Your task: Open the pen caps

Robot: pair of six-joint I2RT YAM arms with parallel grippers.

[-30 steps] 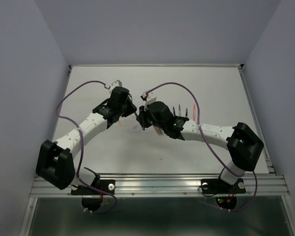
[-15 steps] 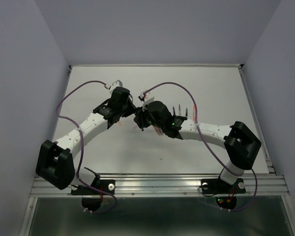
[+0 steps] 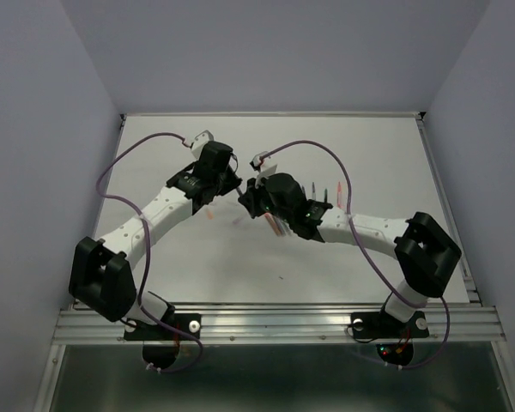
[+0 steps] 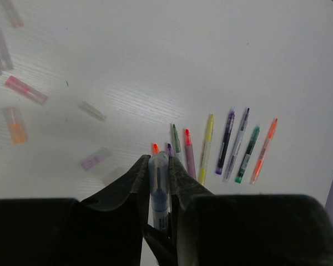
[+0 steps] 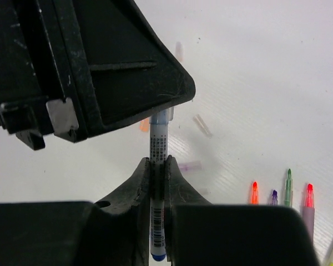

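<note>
I will move my right gripper toward the bottom edge of the top view next to draw the pen out of its cap, then over and down to the gap between the pink and yellow pens, because that spot is free.
One blue-ended pen point(image 5: 158, 145) with a white labelled barrel is held between both grippers above the table. My right gripper point(image 5: 157, 166) is shut on its barrel. My left gripper point(image 4: 157, 166) is shut on its clear bluish cap point(image 4: 159, 176), which sits on the pen's end with the tip showing inside. In the top view the left gripper point(image 3: 233, 190) and the right gripper point(image 3: 250, 199) meet tip to tip at mid-table. Several uncapped pens point(image 4: 206, 145) lie in a row on the table. Several loose caps point(image 4: 25, 90) lie scattered to the left.
The row of pens also shows in the right wrist view point(image 5: 288, 187) at the lower right and in the top view point(image 3: 324, 194) behind the right arm. A purple cap point(image 4: 95, 158) and a clear cap point(image 4: 92, 111) lie near under the grippers. Purple cables loop above both arms.
Both grippers have shifted a little toward the far side of the table, still joined on the pen. The left arm's wrist has swung farther back.
</note>
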